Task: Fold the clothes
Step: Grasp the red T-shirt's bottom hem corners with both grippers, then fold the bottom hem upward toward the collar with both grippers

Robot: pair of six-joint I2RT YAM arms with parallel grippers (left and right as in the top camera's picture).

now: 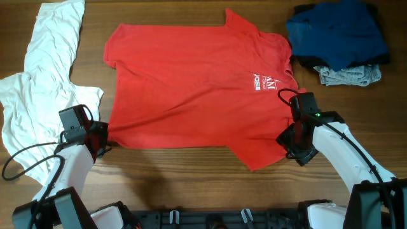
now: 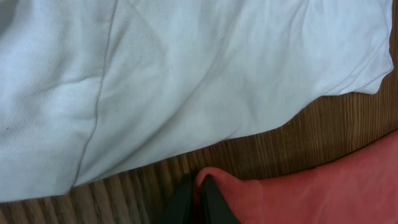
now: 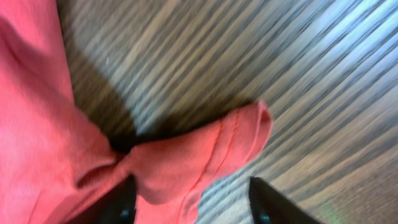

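Observation:
The pinched corner should next go up with the robot's left gripper, then outward onto the T-shirt's edge (image 1: 121,100) next to the white shirt, where the gripper should let it go because the cloth is flat there.
The red T-shirt (image 1: 191,83) lies spread flat mid-table, with its white lettering (image 1: 267,81) towards the right. My left gripper (image 1: 103,142) is at its lower left corner. In the left wrist view, the left gripper (image 2: 199,190) is shut on a fold of the red T-shirt (image 2: 323,186). My right gripper (image 1: 291,144) is at the shirt's lower right edge. In the right wrist view, the right gripper (image 3: 194,208) is open, with a red hemmed flap (image 3: 205,149) lying between its fingers.
A large white shirt (image 1: 38,83) lies crumpled at the left, close to my left gripper, and also shows in the left wrist view (image 2: 186,62). A dark blue piece (image 1: 337,32) and a grey piece (image 1: 346,75) are heaped at the back right. The wooden table (image 1: 178,172) shows bare in front.

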